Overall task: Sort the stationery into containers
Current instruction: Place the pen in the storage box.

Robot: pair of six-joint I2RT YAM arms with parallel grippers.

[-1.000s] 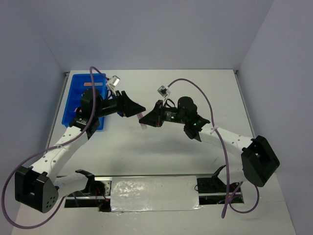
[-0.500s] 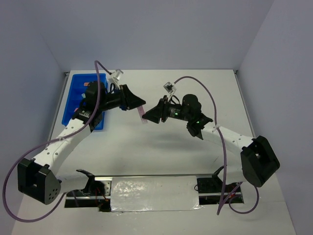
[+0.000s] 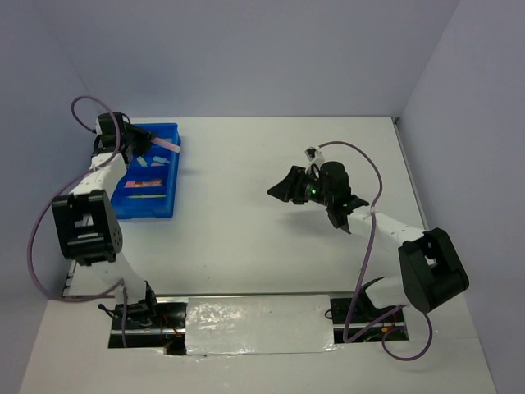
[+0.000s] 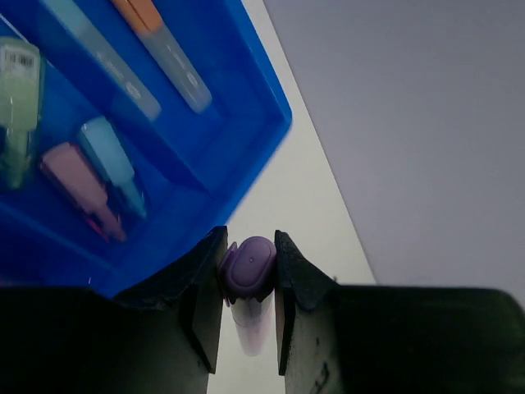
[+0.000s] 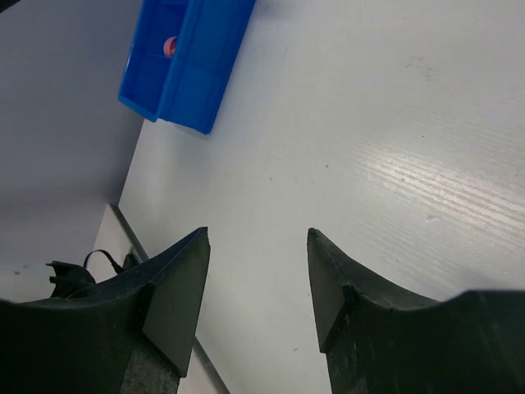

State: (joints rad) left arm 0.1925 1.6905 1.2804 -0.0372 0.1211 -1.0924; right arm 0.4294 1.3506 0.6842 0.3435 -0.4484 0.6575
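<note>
The tray's far section (image 3: 162,136) (image 4: 174,103), at the upper left in the top view, holds a pen. My left gripper moves there next, descends and releases the marker.
The blue tray (image 3: 144,210) stands at the far left of the table. My left gripper (image 3: 142,141) is above its far end, shut on a purple capped marker (image 3: 166,146) that sticks out to the right. In the left wrist view the left gripper (image 4: 248,246) pinches the purple marker (image 4: 248,275) by its cap, just past the corner of the tray (image 4: 246,98). In the tray lie a green marker (image 4: 18,107), a light blue marker (image 4: 111,160), a mauve marker (image 4: 74,180) and an orange-capped pen (image 4: 156,41). My right gripper (image 3: 287,185) is open and empty over the table's middle.
The right wrist view shows the right gripper (image 5: 258,279) above bare white table, with the tray (image 5: 197,74) far off and something pink (image 5: 170,47) in it. Walls close the table at the back and both sides.
The left arm swung from the middle of the table to the far left, carrying the purple marker over the tray. The right gripper drew back a little to the right, empty.
</note>
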